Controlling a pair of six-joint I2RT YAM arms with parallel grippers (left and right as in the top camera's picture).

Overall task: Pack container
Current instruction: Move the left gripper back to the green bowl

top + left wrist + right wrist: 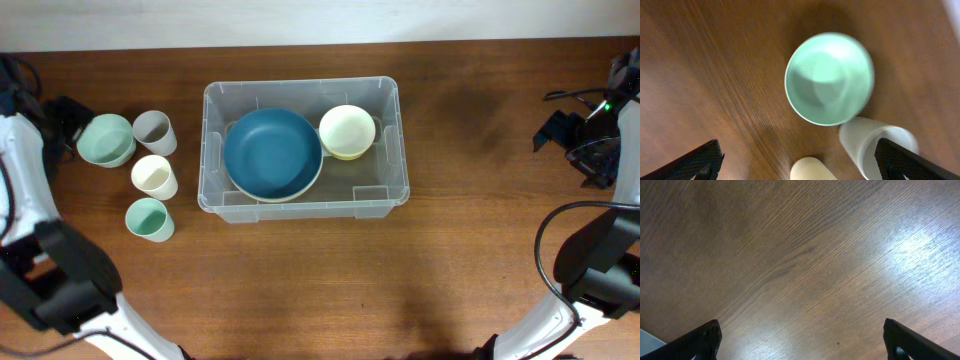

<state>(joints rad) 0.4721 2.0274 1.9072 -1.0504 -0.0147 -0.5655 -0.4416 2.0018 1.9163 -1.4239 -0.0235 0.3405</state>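
My left gripper lowers next onto the mint bowl's rim on the side away from the grey cup [154, 131].
The clear plastic container [300, 86] stands mid-table. Inside it lie a large blue bowl [272, 153] and a small cream bowl [347, 131]. Left of it stand a mint green bowl [106, 139], a grey cup [154, 131], a cream cup [154, 176] and a mint cup [149, 219]. My left gripper [58, 115] is open and empty beside the mint bowl. The left wrist view shows its wide fingers [797, 150], the mint bowl [829, 78], the grey cup [872, 145] and the cream cup [812, 170]. My right gripper [575, 135] is open and empty over bare table [801, 330].
The wooden table's far edge [320, 42] meets a white wall. Cables [570, 95] lie near the right arm at the right edge. The arm bases sit out of sight below the bottom edge of the overhead view.
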